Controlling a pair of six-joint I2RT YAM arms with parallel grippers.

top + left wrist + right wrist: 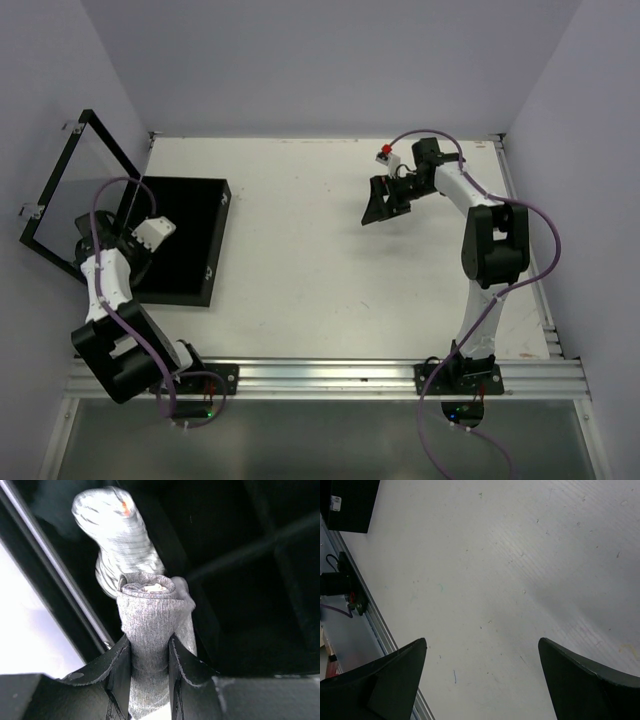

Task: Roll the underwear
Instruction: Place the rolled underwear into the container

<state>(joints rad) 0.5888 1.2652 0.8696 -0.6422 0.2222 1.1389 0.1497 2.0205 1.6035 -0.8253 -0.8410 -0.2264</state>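
Observation:
The heather grey underwear [148,622] will go down with my left gripper into the box's near corner section [113,614] below it and be let go there, since the striped underwear is already in the section behind.
A rolled heather grey underwear [148,622] stands on end between my left gripper's [150,666] black fingers, which are shut on its lower half. It hangs above the black box [190,215]. A second rolled underwear [116,527], white with thin dark stripes, lies in the box behind it. My right gripper [482,647] is open wide with only bare white table between its fingers. In the top view the right gripper [385,205] hovers over the table's far right part, well away from the box.
The box's hinged lid [60,190] stands open at the far left, beside my left arm [105,280]. Dark dividers [240,555] split the box's inside. The box's corner [350,505] and the metal rail [375,625] at the table's near edge show in the right wrist view.

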